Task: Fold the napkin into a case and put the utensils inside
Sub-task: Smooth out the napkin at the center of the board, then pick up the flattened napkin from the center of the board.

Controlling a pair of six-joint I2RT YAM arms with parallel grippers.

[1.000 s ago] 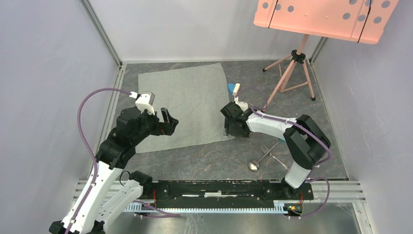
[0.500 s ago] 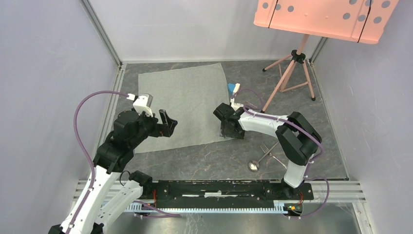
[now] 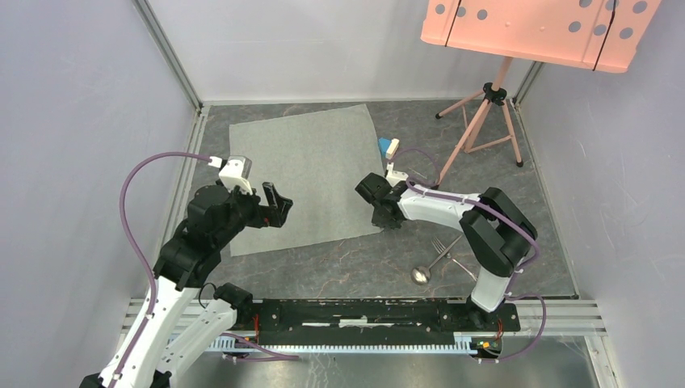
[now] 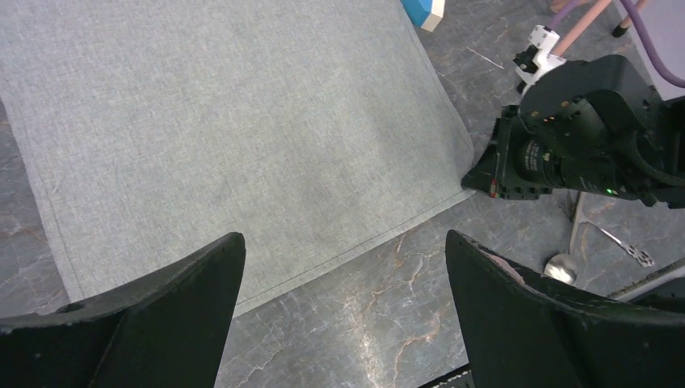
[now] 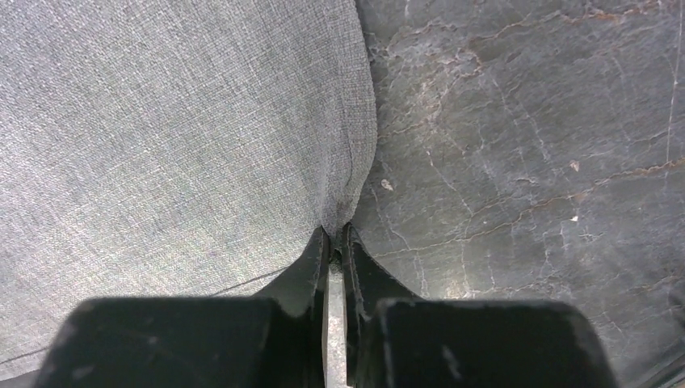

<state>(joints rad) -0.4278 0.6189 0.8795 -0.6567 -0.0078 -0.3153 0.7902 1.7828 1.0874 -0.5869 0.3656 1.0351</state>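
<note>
My right gripper is pinching the other near corner of the napkin. My left gripper needs to move down and back to the napkin's free near corner [image 3: 234,252] next.
The light grey napkin [image 3: 303,170] lies flat and unfolded on the dark table; no case shape shows. My right gripper [image 3: 380,219] is shut on the napkin's right edge near its near corner; the right wrist view shows the cloth [image 5: 161,137] pinched into a small pucker between the closed fingertips [image 5: 337,229]. My left gripper [image 3: 279,205] hovers open over the napkin's near edge [image 4: 226,137], its fingers [image 4: 343,242] wide apart and holding nothing. The utensils, a silver fork [image 3: 443,246] and spoon [image 3: 421,275], lie on the table right of the napkin, near the right arm.
A small blue and white block [image 3: 386,146] sits just beyond the napkin's right edge. A pink tripod stand [image 3: 485,113] with a pink perforated board [image 3: 541,28] stands at the back right. Grey walls enclose the table on three sides.
My right gripper has closed on the napkin's right edge and shifted slightly left. The left arm has edged a little left, still open.
</note>
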